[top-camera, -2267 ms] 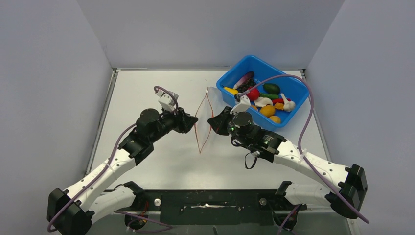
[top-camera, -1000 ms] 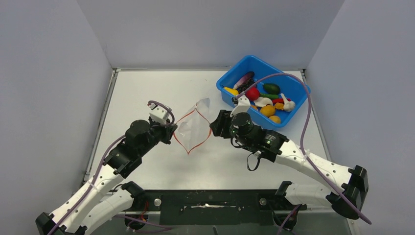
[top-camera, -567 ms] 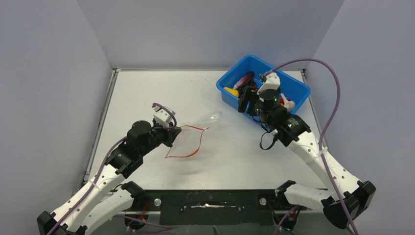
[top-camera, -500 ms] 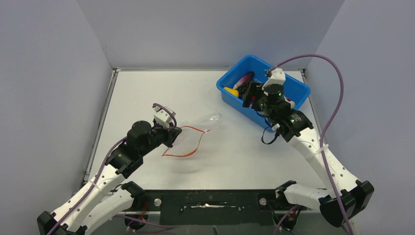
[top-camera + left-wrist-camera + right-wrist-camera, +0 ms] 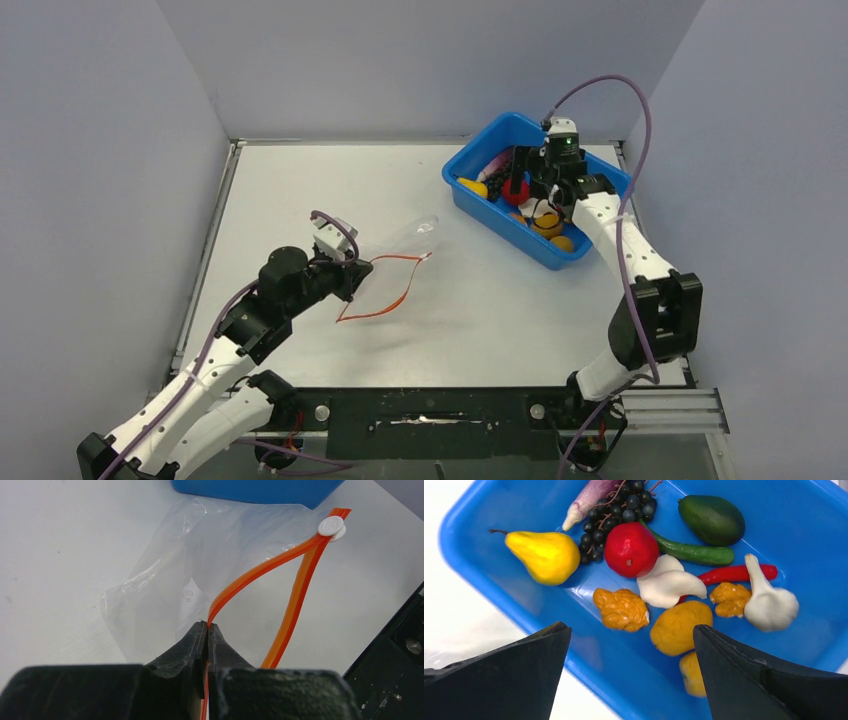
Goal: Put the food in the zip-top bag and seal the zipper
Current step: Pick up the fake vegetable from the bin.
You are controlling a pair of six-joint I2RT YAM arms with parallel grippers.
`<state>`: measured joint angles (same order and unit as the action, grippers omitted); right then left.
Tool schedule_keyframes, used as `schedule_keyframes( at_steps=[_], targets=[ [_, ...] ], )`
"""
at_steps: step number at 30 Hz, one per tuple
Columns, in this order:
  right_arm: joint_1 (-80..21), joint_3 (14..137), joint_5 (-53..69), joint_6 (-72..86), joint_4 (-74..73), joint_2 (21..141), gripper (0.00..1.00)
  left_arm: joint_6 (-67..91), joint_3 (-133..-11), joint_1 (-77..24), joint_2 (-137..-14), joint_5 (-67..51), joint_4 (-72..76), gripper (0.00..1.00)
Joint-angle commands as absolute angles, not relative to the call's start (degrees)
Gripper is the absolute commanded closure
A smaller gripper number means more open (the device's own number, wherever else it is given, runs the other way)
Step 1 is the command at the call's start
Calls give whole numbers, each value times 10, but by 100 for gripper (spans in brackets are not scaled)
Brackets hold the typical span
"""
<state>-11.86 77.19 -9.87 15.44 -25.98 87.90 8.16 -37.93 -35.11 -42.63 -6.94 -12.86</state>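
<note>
I will lower my right gripper into the tub next and close its open fingers around the sides of the red ball, because the ball is below the ends of the fingers.
The clear zip-top bag [image 5: 405, 240] lies mid-table, its mouth gaping. My left gripper [image 5: 358, 272] is shut on one side of the orange zipper [image 5: 260, 570], and its tips [image 5: 207, 626] pinch the strip. A white slider [image 5: 332, 526] sits at the zipper's far end. The food lies in a blue tub [image 5: 480, 205]: red ball [image 5: 631, 549], yellow pear [image 5: 544, 556], dark grapes [image 5: 616, 512], eggplant [image 5: 591, 497], avocado [image 5: 711, 512], white garlic [image 5: 769, 605] and orange pieces [image 5: 680, 627]. My right gripper [image 5: 629, 626] hovers open above the tub [image 5: 528, 190], holding nothing.
The tub [image 5: 484, 510] stands at the back right near the side wall. Grey walls close in the table on three sides. A purple cable [image 5: 640, 110] arcs over the right arm. The black mounting rail [image 5: 430, 415] runs along the near edge.
My right gripper let go of the bag, swung back right over the tub and opened wide. The bag sank toward the table with its mouth spread. My left gripper kept its grip.
</note>
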Motion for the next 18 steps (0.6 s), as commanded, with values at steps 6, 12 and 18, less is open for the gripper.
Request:
schedule_keyframes(
  at_steps=[6,12,18],
  targets=[
    [-75,934,-10,103,-249,1054,2,78,-379,-322,-403,-106,-76,100],
    [-64,1019,20,108,-280,1150,0,75,-379,-318,-404,-130,-73,100],
    [-64,1017,37,120,-281,1189,2,81,-379,-305,-398,-147,-69,100]
  ],
)
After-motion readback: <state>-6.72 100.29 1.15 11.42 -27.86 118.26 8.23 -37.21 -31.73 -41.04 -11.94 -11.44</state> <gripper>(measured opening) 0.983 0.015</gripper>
